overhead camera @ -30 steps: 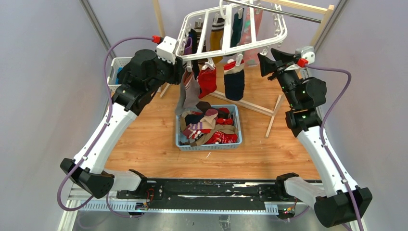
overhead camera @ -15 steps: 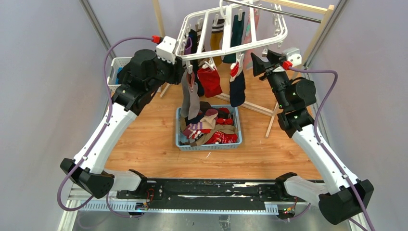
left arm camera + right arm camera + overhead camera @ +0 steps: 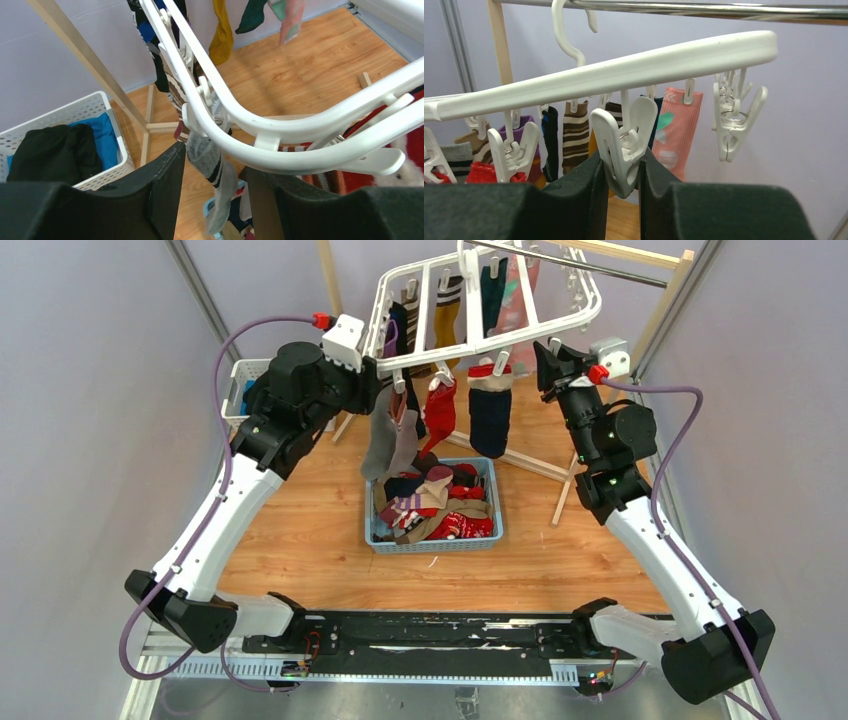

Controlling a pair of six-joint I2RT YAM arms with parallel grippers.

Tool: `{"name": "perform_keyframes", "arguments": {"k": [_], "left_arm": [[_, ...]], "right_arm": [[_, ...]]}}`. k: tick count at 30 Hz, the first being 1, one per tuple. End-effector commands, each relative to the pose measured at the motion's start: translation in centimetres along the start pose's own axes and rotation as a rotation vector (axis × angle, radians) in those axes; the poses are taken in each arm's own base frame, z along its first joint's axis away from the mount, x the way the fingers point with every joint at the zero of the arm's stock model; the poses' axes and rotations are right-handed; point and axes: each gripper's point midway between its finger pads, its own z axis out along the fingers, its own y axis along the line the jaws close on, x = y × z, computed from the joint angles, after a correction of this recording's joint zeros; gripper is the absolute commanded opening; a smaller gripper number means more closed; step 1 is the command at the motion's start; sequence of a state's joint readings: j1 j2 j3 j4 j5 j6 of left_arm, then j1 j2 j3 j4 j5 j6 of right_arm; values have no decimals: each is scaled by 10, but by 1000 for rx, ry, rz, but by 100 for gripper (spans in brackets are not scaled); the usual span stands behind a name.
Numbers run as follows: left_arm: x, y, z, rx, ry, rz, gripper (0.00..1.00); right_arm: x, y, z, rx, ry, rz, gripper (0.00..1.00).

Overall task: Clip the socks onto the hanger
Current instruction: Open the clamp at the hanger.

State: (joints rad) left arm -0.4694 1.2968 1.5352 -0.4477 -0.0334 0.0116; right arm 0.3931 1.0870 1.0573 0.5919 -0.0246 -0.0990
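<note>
The robot's right gripper will next pull its clip to the left in the top view, toward where the navy sock [image 3: 490,418] hangs, which swings bare clips nearer, and then release the clip.
The white hanger [image 3: 480,340] hangs tilted from the metal rail, with several socks clipped along it. A grey sock [image 3: 385,440], a red sock [image 3: 438,410] and a navy sock with a red-white cuff [image 3: 490,410] hang on its near bar. My left gripper [image 3: 385,390] is open at the hanger's near left corner. In the left wrist view [image 3: 214,160] the frame [image 3: 280,125] crosses above its fingers and the grey sock [image 3: 220,185] dangles between them. My right gripper [image 3: 621,160] is shut on a white clip [image 3: 624,135] at the hanger's right edge [image 3: 545,355].
A blue basket [image 3: 372,530] heaped with loose socks [image 3: 435,502] sits on the wooden floor below the hanger. A white lattice basket [image 3: 240,375] with black and blue cloths stands at the left. The wooden rack's legs [image 3: 570,480] and metal rail [image 3: 674,9] stand behind.
My right gripper has moved left and up to the hanger's right edge and closed on a clip. The hanger has shifted and its socks have swung. The left arm has stayed put.
</note>
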Motion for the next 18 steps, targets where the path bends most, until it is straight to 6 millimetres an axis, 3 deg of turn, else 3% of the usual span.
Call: {"name": "perform_keyframes", "arguments": {"k": [1, 10, 14, 18], "left_arm": [[-11, 3, -9, -4, -37, -9, 51], [-13, -1, -16, 16, -34, -36, 51], [-15, -9, -24, 63, -33, -46, 53], [-22, -29, -43, 171, -38, -77, 60]], "right_arm": [[-26, -1, -1, 14, -77, 5, 2], [-26, 7, -13, -29, -75, 43, 0], [-27, 24, -15, -118, -55, 84, 0], [-31, 52, -16, -256, -32, 152, 0]]}}
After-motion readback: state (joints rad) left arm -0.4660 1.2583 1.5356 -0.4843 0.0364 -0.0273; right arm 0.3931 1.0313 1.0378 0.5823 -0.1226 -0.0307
